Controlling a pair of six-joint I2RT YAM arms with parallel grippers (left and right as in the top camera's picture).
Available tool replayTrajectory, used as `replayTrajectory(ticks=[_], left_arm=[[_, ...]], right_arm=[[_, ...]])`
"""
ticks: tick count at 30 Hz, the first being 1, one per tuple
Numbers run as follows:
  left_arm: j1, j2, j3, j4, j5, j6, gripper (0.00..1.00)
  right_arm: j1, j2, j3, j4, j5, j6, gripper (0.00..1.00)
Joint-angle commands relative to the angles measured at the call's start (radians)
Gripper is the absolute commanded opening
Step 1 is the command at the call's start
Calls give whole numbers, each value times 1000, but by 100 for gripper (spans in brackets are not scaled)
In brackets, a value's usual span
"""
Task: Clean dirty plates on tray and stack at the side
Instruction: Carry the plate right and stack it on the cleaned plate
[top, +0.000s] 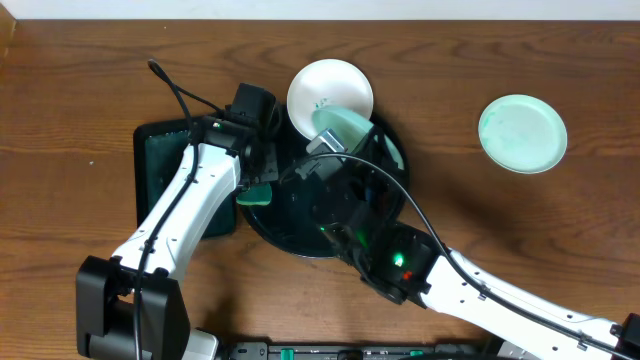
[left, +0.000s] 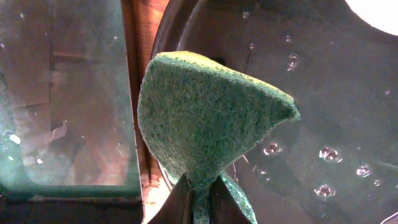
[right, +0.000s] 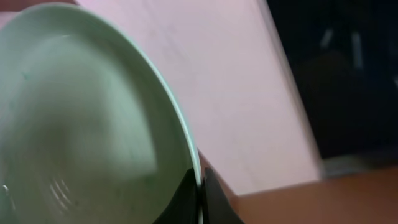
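Observation:
The mint-green plate in my right gripper will go toward the right in the overhead view next, and down onto the lone mint-green plate at the side, to form the stack.
The big round black tray (top: 300, 215) sits mid-table, wet with drops in the left wrist view (left: 323, 112). A white plate (top: 325, 88) lies on its far rim. My right gripper (top: 328, 143) is shut on the rim of a mint-green plate (top: 350, 125), held tilted above the tray; the plate fills the left of the right wrist view (right: 81, 124), where the gripper (right: 200, 199) pinches its rim. My left gripper (top: 258, 185) is shut on a green-and-yellow sponge (left: 205, 118) at the tray's left rim. A second mint-green plate (top: 522, 133) lies alone on the table at right.
A rectangular black tray (top: 160, 160) with a teal film lies left of the round tray, partly under my left arm, and shows in the left wrist view (left: 62, 93). A black cable (top: 180, 95) loops behind the left gripper. The wooden table (top: 80, 120) surrounds everything.

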Motion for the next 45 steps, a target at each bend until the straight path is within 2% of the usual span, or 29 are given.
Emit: replayTrajectory(ticks=[1, 7, 10, 14, 16, 22, 26, 33, 36, 40, 45], left_arm=[[3, 7, 23, -3, -5, 6, 7], [3, 7, 23, -7, -5, 6, 7], [3, 7, 23, -3, -5, 5, 7], [3, 7, 23, -3, -5, 6, 7], [3, 8, 23, -3, -5, 6, 8], [3, 8, 23, -3, -5, 6, 7], [3, 7, 23, -3, -5, 6, 7], [3, 8, 23, -3, -5, 6, 7], [3, 7, 23, -3, -5, 6, 7], [3, 8, 23, -3, -5, 6, 8], [3, 8, 23, -3, -5, 5, 7]], right_arm=[[5, 3, 7, -58, -62, 176, 1], [-3, -6, 11, -158, -95, 310, 1], [-64, -6, 11, -248, -286, 477, 1], [-227, -5, 11, -372, -576, 839, 1], [-311, -5, 11, -385, -691, 956, 1], [-541, -10, 12, -301, -957, 1086, 1], [-736, -11, 12, -303, -1064, 1199, 1], [-1115, -11, 12, -365, -1209, 1188, 1], [-1235, -10, 12, -375, -1266, 1168, 1], [-1357, -6, 11, -397, -1267, 1160, 1], [-1432, 57, 11, -395, -1258, 1122, 1]])
